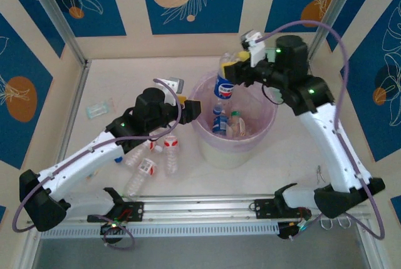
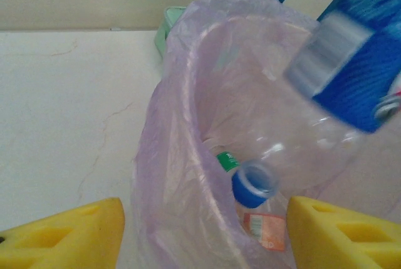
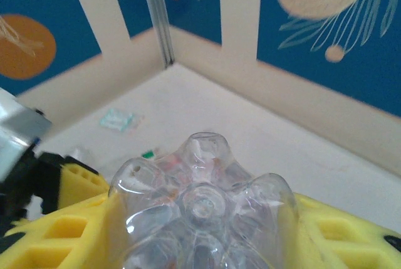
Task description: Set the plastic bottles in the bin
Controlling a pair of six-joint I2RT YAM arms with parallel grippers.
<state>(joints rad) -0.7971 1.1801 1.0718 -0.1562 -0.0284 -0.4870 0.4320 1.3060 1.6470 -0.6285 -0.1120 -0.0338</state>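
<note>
Next, my right gripper moves down into the bin's opening (image 1: 234,107) below it and releases the clear bottle there, since the bottle's cap already points inside.
The bin (image 1: 207,132) stands mid-table, a white bucket lined with a pink bag (image 2: 169,156), and several plastic bottles (image 1: 233,125) lie inside it. My right gripper (image 1: 237,72) is shut on a clear bottle with a blue label (image 1: 223,86), which hangs cap down over the bin. The bottle's ribbed base (image 3: 203,203) sits between the yellow fingers (image 3: 56,237), and its blue cap (image 2: 254,184) points into the bag. My left gripper (image 1: 190,107) is open at the bin's left rim, its fingers (image 2: 69,234) holding nothing. Three more bottles (image 1: 143,170) lie on the table left of the bin.
A small pale packet (image 1: 98,110) lies at the far left of the table. A mint green edge (image 2: 163,27) shows behind the bin. Patterned blue and cream walls close the table on three sides, and a metal rail (image 1: 200,205) runs along the near edge.
</note>
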